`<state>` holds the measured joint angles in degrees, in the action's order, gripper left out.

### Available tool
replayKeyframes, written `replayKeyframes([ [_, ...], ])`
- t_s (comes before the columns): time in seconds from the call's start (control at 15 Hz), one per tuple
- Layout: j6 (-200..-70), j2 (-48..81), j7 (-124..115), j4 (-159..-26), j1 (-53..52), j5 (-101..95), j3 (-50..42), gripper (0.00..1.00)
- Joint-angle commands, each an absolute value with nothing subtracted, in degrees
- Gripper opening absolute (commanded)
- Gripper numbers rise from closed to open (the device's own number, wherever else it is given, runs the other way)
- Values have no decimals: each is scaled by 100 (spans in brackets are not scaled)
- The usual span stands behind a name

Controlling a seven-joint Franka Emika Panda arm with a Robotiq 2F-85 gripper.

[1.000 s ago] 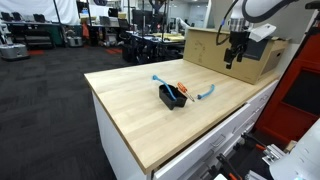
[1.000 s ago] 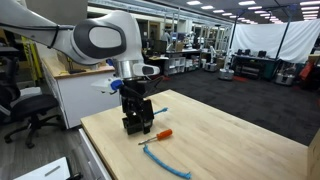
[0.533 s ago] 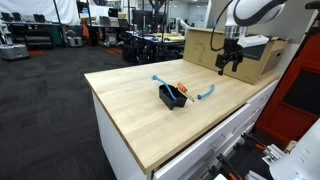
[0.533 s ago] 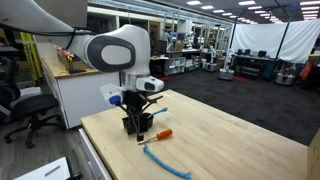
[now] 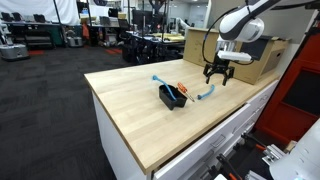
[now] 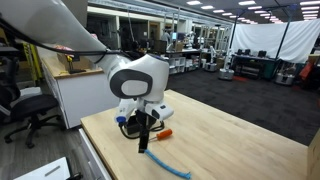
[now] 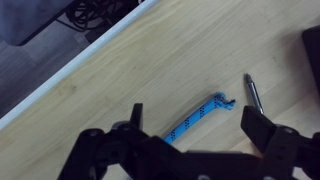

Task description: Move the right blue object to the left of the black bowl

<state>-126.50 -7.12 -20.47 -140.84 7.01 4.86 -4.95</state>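
Note:
My gripper turns and lowers onto the light-blue strip (image 7: 186, 126) near one end next, since the strip runs slantwise below it between its open fingers.
The curved light-blue strip (image 5: 207, 94) lies on the wooden table just right of the black bowl (image 5: 172, 96). It also shows in an exterior view (image 6: 170, 165) and in the wrist view (image 7: 195, 120). My gripper (image 5: 217, 76) hangs open and empty just above the strip, with one jaw on each side of it in the wrist view (image 7: 193, 128). In an exterior view my gripper (image 6: 143, 137) hides the bowl. A corner of the bowl (image 7: 312, 50) shows at the wrist view's right edge.
An orange-handled screwdriver (image 5: 182, 89) lies between bowl and strip, and its metal tip (image 7: 250, 92) is near the strip's end. A straighter blue stick (image 5: 157, 79) lies over the bowl's rim, partly in the bowl. A cardboard box (image 5: 200, 45) stands at the table's back. The table edge (image 7: 90, 50) is close.
My gripper has come down from in front of the cardboard box towards the table and now hovers low over the curved blue strip. The objects have not moved.

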Motion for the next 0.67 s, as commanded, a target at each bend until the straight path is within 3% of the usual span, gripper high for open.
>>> replayKeyframes([
  [0.0,-13093,-243,-2646,-13982,718,1100,-547,100],
  [0.6,-14892,327,-4852,-14377,700,1315,-644,100],
])
